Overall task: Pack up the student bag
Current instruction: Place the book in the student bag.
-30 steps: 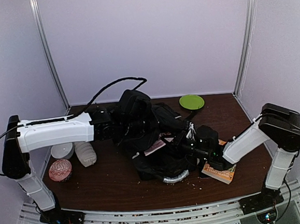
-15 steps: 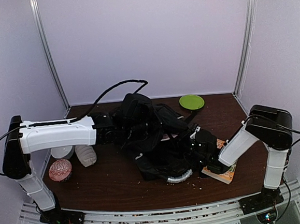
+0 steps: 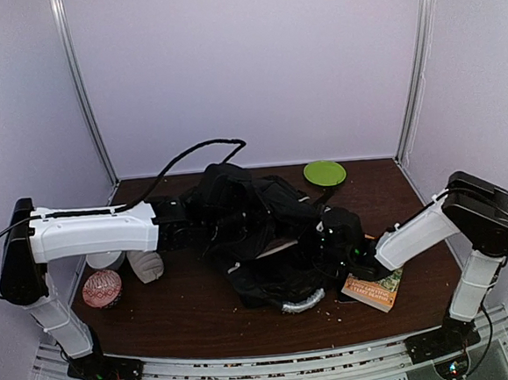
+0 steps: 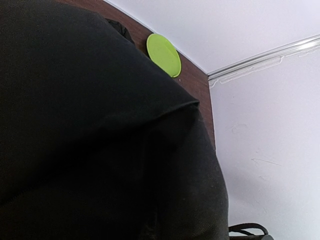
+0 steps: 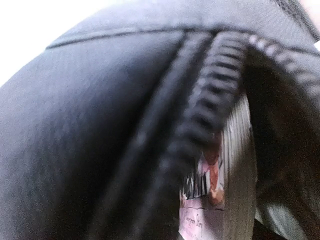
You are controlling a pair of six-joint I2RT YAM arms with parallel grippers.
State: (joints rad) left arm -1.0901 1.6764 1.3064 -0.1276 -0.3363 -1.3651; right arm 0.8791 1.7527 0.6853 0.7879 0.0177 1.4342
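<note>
My left gripper should move down next toward the backpack's opening and let go of the lifted fabric over it. The pink-covered book already stands inside the opening.
The student bag point(image 3: 257, 229), a large black backpack, lies crumpled mid-table with its grey handle point(image 3: 300, 304) toward the front. My left arm reaches in from the left. Its gripper is buried in bunched, lifted fabric at the bag's upper left, and black cloth point(image 4: 90, 125) fills the left wrist view. My right gripper point(image 3: 330, 241) sits at the bag's right side, its fingers lost against the black fabric. The right wrist view shows the bag's zipper point(image 5: 210, 95) close up, with a pink-covered book point(image 5: 207, 200) inside the opening.
An orange and green book point(image 3: 373, 288) lies under my right forearm. A green plate point(image 3: 325, 173) sits at the back right. A beige pouch, a white bowl and a red patterned round thing point(image 3: 102, 288) lie at the left.
My right gripper is still at the bag's mouth. The pink book that showed in the opening is now almost covered by fabric. The left arm has barely shifted.
</note>
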